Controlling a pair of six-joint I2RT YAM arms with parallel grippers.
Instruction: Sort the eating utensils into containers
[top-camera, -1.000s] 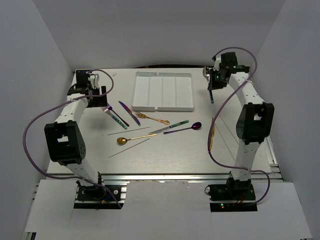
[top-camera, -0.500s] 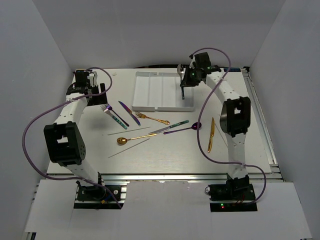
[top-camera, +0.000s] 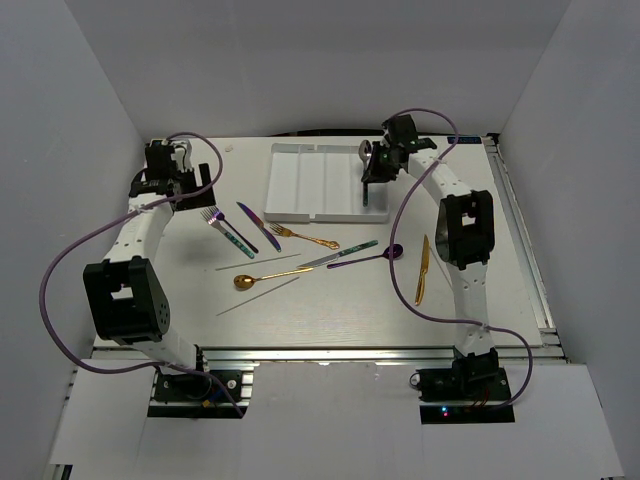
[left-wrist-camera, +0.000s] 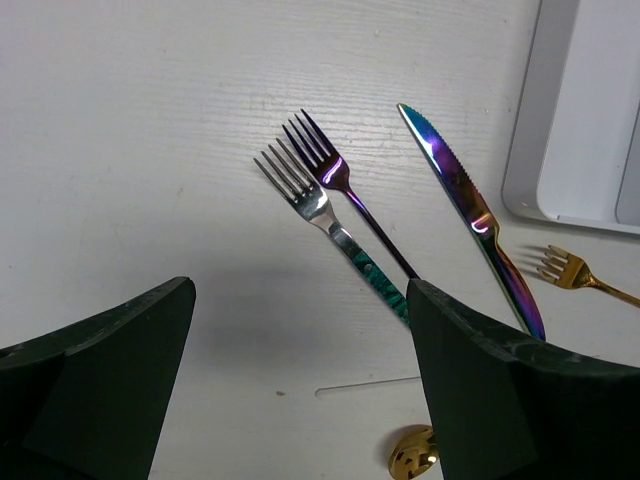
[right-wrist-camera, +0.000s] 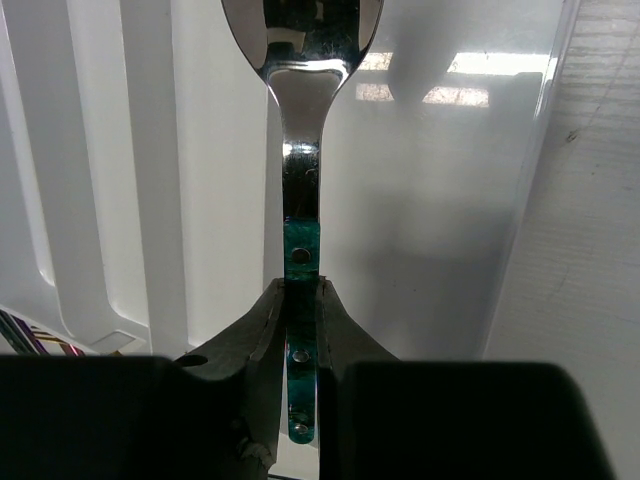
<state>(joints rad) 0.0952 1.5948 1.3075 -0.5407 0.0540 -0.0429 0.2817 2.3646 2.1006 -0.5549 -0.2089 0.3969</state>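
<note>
My left gripper moves toward the right in the top view next, turning and lowering onto the purple spoon's handle (top-camera: 371, 258), since it lies crosswise on the table.
My right gripper (top-camera: 372, 182) is shut on the teal handle of a silver spoon (right-wrist-camera: 300, 150), which hangs bowl-forward over the rightmost compartment of the white tray (top-camera: 325, 182). The jaws (right-wrist-camera: 302, 300) pinch the handle from both sides. My left gripper (left-wrist-camera: 300, 290) is open and empty, hovering above the table near a teal-handled fork (left-wrist-camera: 330, 225), a purple fork (left-wrist-camera: 340, 180) and a purple knife (left-wrist-camera: 470, 210). On the table also lie a gold fork (top-camera: 305, 238), a teal-handled knife (top-camera: 338, 254), a purple spoon (top-camera: 375, 256), a gold spoon (top-camera: 262, 278) and a gold knife (top-camera: 422, 268).
Two thin grey lines (top-camera: 258, 264) (top-camera: 258, 296) run across the table by the gold spoon. White walls close in the left, back and right. Purple cables loop beside both arms. An aluminium rail (top-camera: 320, 352) marks the near edge.
The right arm swung left with the spoon, from beyond the tray's right edge to over its right compartment. The left gripper opened slightly wider.
</note>
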